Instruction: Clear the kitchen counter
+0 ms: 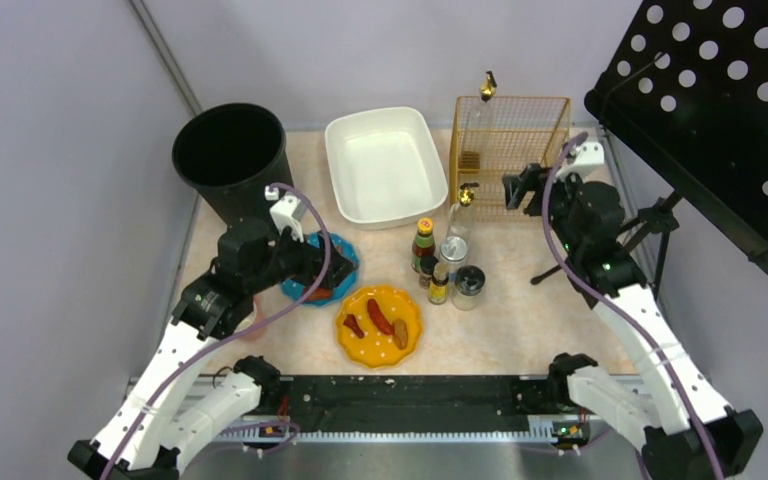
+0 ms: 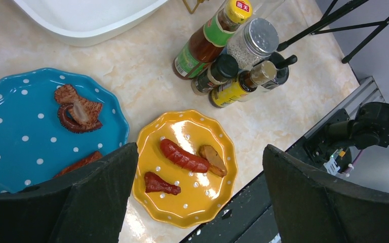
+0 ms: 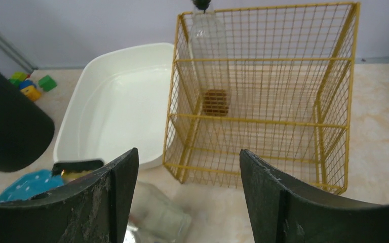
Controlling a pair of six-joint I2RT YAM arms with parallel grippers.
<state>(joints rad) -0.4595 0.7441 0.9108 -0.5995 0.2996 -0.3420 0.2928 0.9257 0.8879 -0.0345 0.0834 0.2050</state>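
My right gripper moves to the left in the top view onto the pourer bottle's neck (image 1: 464, 207) next, since that bottle still stands outside the wire basket (image 1: 530, 150).
The marbled beige kitchen counter (image 1: 530, 320) carries a blue dotted plate (image 1: 344, 248) with food scraps and a yellow dotted plate (image 1: 412, 340) with a sausage and two other pieces. A cluster of condiment bottles (image 1: 440, 265) stands mid-counter, with a clear glass pourer bottle (image 1: 463, 212) behind it. My left gripper (image 1: 336, 268) is open and empty, above the gap between the two plates; in the left wrist view (image 2: 198, 152) the yellow plate (image 2: 192, 202) lies between the fingers. My right gripper (image 1: 516, 187) is open and empty, facing the yellow wire basket (image 1: 530, 150); in the right wrist view (image 3: 187, 152) the basket (image 3: 263, 121) is just ahead.
A white basin (image 1: 332, 150) sits at the back centre and a black bin (image 1: 232, 155) at the back left. A clear bottle (image 1: 478, 125) stands inside the basket. A black perforated music stand (image 1: 720, 110) overhangs the right side, its tripod legs (image 1: 650, 235) on the counter.
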